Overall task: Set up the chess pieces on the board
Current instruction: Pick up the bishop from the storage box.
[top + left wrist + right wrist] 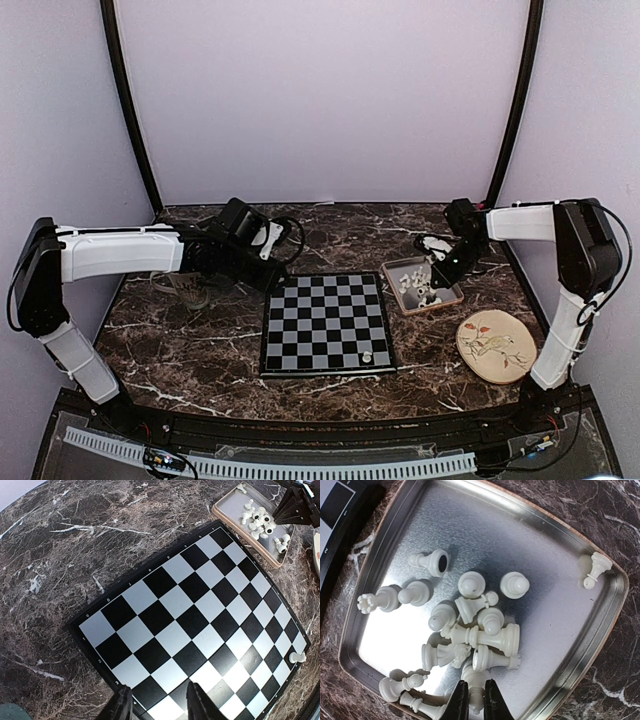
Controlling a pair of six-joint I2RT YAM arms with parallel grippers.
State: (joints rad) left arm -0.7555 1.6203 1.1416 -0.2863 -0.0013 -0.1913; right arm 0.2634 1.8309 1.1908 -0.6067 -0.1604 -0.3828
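Observation:
My right gripper moves up, back and left in the top view next, and lowers its piece onto the near-row square past the standing piece (350, 362), since that square is empty.
The board (327, 323) lies in the middle of the table, with one white piece (367, 356) standing on its near right corner; that piece also shows in the left wrist view (297, 657). Several white chess pieces (470, 630) lie heaped in a metal tray (600, 625). My right gripper (474, 702) is down in the tray, its jaws shut on a white chess piece (476, 687) at the heap's near edge. My left gripper (157, 700) is open and empty, hovering over the board's (195, 615) left edge.
The tray (440, 300) sits right of the board. A round cream plate with a bird drawing (492, 345) lies at the near right. A white mug with a dark print (190, 290) rests under the left arm. One lone piece (594, 570) lies at the tray's far corner.

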